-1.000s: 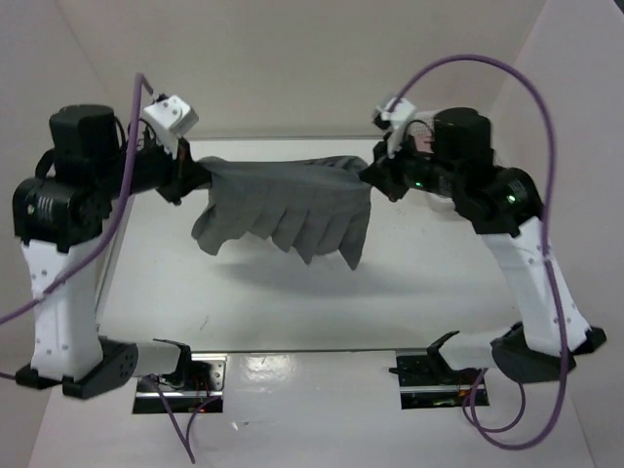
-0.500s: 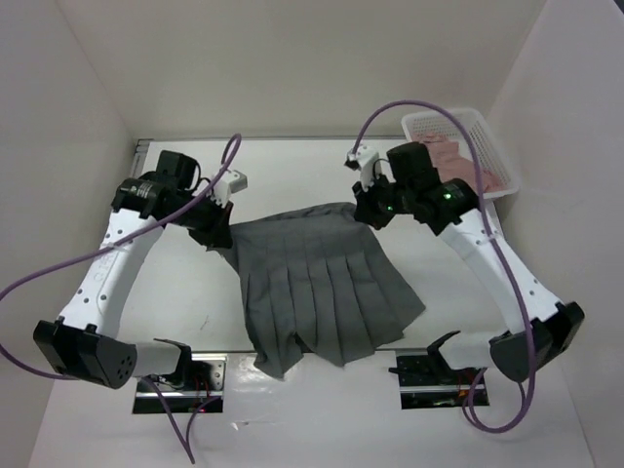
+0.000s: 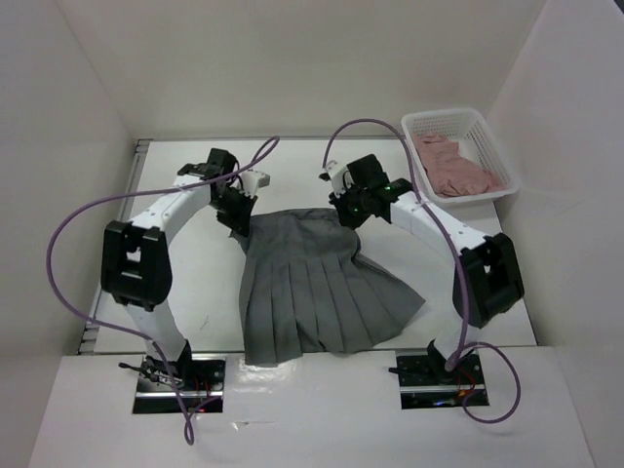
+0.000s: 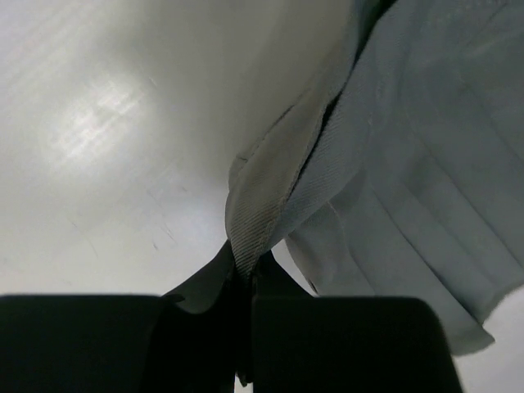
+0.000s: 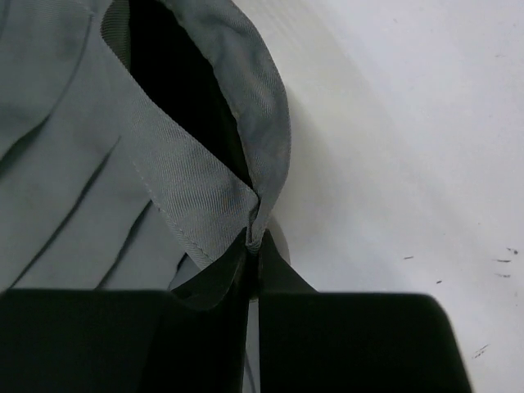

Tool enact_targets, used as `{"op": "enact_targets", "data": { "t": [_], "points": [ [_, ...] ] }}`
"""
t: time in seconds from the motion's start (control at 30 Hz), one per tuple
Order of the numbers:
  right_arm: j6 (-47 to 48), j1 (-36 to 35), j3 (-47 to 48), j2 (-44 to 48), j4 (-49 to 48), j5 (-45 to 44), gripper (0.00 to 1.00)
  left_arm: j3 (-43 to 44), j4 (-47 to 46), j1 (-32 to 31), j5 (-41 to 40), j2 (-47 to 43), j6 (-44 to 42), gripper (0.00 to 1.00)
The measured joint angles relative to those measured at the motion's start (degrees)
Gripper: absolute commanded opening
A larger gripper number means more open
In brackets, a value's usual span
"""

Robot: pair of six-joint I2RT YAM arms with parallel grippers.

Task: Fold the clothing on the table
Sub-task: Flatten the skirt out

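The hem crosses the table's near edge, so my left gripper should next pull the waistband corner outward onto the bare tabletop and let it go.
The clothing (image 3: pixel 317 288), a dark grey pleated skirt, lies spread on the white table (image 3: pixel 195 283), waistband at the far side and hem toward the arm bases. My left gripper (image 3: pixel 237 216) is shut on the waistband's left corner (image 4: pixel 250 225). My right gripper (image 3: pixel 348 213) is shut on the waistband's right corner (image 5: pixel 254 217). In both wrist views the black jaws pinch a fold of grey fabric just above the tabletop. The hem's right part (image 3: pixel 395 302) lies fanned out flat.
A white mesh basket (image 3: pixel 485 136) holding a pink garment (image 3: pixel 450 168) stands at the back right corner. White walls close in the table on the left, back and right. Purple cables loop over both arms.
Both arms have swung down and slightly inward from holding the skirt in the air. The skirt now lies laid out flat on the table, hem drawn toward the near edge.
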State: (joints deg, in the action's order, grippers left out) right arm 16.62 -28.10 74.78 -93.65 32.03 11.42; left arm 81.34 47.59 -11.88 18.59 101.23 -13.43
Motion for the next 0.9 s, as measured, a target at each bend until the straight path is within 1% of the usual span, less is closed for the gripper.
{"op": "enact_targets", "data": {
  "t": [0.13, 0.17, 0.23, 0.27, 0.3, 0.33, 0.37, 0.4, 0.43, 0.47, 0.5, 0.57, 0.63, 0.77, 0.9],
  "points": [
    [0.02, 0.15, 2.1, -6.14, -2.97, -3.65, 0.0, 5.07, -2.97, 0.0, -2.45, 6.36, 1.16, 0.0],
    [0.04, 0.35, 3.3, -7.72, -3.37, -4.5, 0.0, 6.71, -3.67, 0.0, -3.1, 7.5, 1.6, 0.02],
    [0.15, 0.96, 5.46, -10.14, -4.57, -5.79, 0.0, 9.99, -5.29, -0.02, -4.44, 9.22, 2.14, 0.02],
    [0.11, 1.55, 6.82, -11.34, -5.07, -6.54, 0.0, 11.78, -5.79, -0.02, -5.09, 10.05, 2.47, 0.09],
    [0.0, 2.27, 8.0, -12.44, -5.95, -7.13, 0.12, 13.33, -6.29, -0.07, -5.68, 10.64, 2.84, 0.12],
    [-0.28, 3.13, 9.33, -13.51, -6.51, -7.8, 0.22, 14.99, -7.04, -0.07, -6.29, 11.34, 3.15, 0.18],
    [-0.72, 4.07, 10.56, -14.43, -6.82, -8.26, 0.29, 16.48, -7.56, 0.0, -6.91, 11.96, 3.3, 0.28],
    [-1.03, 5.01, 11.65, -15.3, -7.43, -8.83, 0.46, 17.73, -8.41, 0.04, -7.5, 12.48, 3.61, 0.44],
    [-1.44, 6.14, 12.9, -16.26, -7.87, -9.35, 0.57, 18.64, -9.33, 0.15, -7.91, 12.94, 3.58, 0.71],
    [-1.88, 7.23, 14.05, -17.2, -8.35, -9.97, 0.65, 19.28, -10.19, 0.33, -8.37, 13.18, 3.67, 0.79],
    [-2.14, 8.44, 15.21, -18.18, -8.9, -10.45, 0.77, 19.76, -10.82, 0.52, -8.74, 13.49, 4.39, 0.84],
    [-2.93, 10.62, 16.74, -19.71, -9.64, -11.67, 0.84, 20.59, -11.76, 1.09, -9.77, 14.1, 4.81, 0.98],
    [-3.45, 12.55, 17.57, -20.76, -9.99, -12.85, 0.89, 21.4, -12.31, 1.92, -10.99, 14.88, 5.49, 1.0],
    [-4.63, 15.8, 18.53, -21.29, -9.73, -13.81, 0.91, 22.14, -12.9, 3.39, -12.44, 15.72, 6.4, 1.0],
    [-5.05, 16.98, 19.96, -20.57, -7.87, -11.32, 0.92, 22.73, -12.22, 4.66, -11.72, 15.3, 7.48, 1.0]
  ]
}}
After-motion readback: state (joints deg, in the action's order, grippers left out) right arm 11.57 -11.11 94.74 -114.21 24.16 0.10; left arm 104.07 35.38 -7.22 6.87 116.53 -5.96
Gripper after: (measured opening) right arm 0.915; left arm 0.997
